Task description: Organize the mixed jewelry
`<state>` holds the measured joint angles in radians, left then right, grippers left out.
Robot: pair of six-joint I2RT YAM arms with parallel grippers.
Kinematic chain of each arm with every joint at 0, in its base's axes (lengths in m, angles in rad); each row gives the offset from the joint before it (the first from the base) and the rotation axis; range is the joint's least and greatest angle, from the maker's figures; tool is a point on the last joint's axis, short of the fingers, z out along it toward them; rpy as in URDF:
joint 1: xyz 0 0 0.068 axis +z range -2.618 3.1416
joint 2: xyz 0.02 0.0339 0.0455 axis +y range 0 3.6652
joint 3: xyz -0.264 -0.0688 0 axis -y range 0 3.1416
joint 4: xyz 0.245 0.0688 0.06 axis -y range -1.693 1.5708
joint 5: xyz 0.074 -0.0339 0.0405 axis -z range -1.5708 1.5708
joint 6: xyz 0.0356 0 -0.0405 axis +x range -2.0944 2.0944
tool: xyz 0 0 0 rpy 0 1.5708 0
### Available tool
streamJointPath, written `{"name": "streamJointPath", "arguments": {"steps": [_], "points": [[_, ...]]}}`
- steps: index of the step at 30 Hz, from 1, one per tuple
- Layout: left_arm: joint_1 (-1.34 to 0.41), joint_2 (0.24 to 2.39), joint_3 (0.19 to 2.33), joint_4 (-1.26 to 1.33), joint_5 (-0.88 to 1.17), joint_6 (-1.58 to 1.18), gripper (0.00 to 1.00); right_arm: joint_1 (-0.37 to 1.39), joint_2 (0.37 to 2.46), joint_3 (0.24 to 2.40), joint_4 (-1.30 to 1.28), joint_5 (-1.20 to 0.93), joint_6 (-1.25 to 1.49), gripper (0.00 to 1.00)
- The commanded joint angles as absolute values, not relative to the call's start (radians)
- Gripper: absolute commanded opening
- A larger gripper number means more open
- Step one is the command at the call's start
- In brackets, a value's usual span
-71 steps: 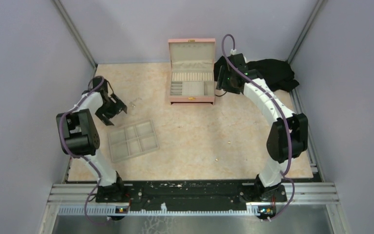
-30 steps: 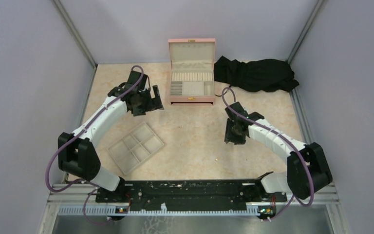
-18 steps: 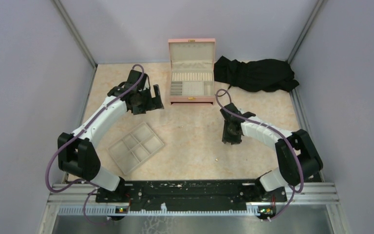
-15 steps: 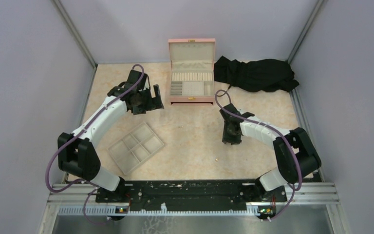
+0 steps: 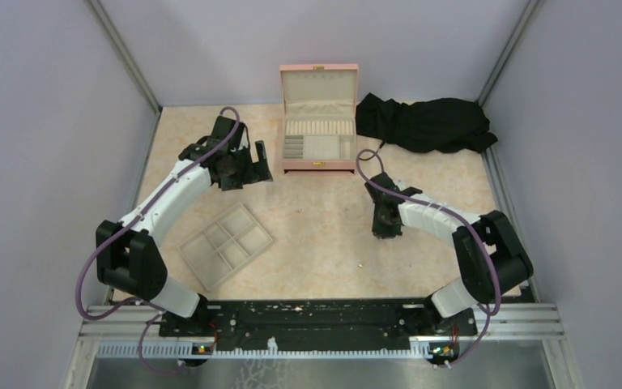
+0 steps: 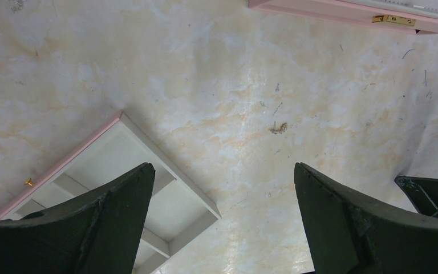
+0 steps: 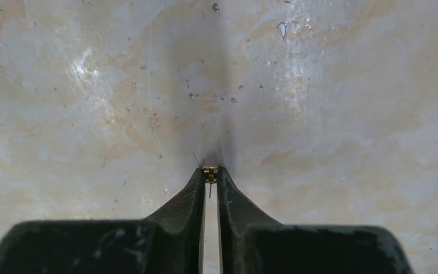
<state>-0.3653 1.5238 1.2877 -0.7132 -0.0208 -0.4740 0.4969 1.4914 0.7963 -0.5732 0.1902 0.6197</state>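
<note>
My right gripper rises next, moves to the left in the top view and lets go over the tray section nearest the stud (image 7: 210, 173), since that section stands empty.
A tiny gold stud (image 7: 210, 173) of the mixed jewelry is pinched at the very tips of my right gripper (image 7: 210, 170), which is shut on it and low against the marbled table. From above, that right gripper (image 5: 385, 230) sits right of the table's middle. Another gold speck (image 5: 360, 264) lies nearer the front. A small pale piece (image 6: 278, 128) lies on the table ahead of my left gripper (image 6: 223, 165). The left gripper (image 5: 251, 168) hangs wide open and holds nothing, just left of the pink box (image 5: 318, 121).
The beige six-compartment tray (image 5: 227, 245) lies at an angle front left, its corner under my left fingers (image 6: 108, 217). The open pink box stands at the back centre, its front edge and clasp (image 6: 395, 20) showing. A black cloth (image 5: 425, 123) is bunched at the back right.
My right gripper has closed from part open onto the gold stud, and its arm has come down and toward the front. The left arm has risen and moved inward, staying open.
</note>
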Motion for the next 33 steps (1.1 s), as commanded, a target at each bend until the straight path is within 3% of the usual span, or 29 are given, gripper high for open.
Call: {"name": "streamJointPath", "arguments": {"steps": [1, 9, 18, 33], "points": [[-0.369, 1.497, 1.279, -0.695, -0.008, -0.483, 0.98, 0.505, 1.509, 0.792, -0.546, 0.198, 0.589, 0.05], [-0.37, 1.493, 1.271, -0.695, -0.024, -0.484, 0.98, 0.579, 1.529, 0.883, -0.538, 0.101, 0.544, 0.01], [-0.35, 1.505, 1.294, -0.732, -0.072, -0.5, 0.98, 0.781, 1.705, 1.149, -0.564, 0.079, 0.447, 0.01], [0.094, 1.464, 1.223, -0.887, -0.005, -0.541, 0.98, 0.929, 1.88, 1.467, -0.497, -0.092, 0.34, 0.01]]}}
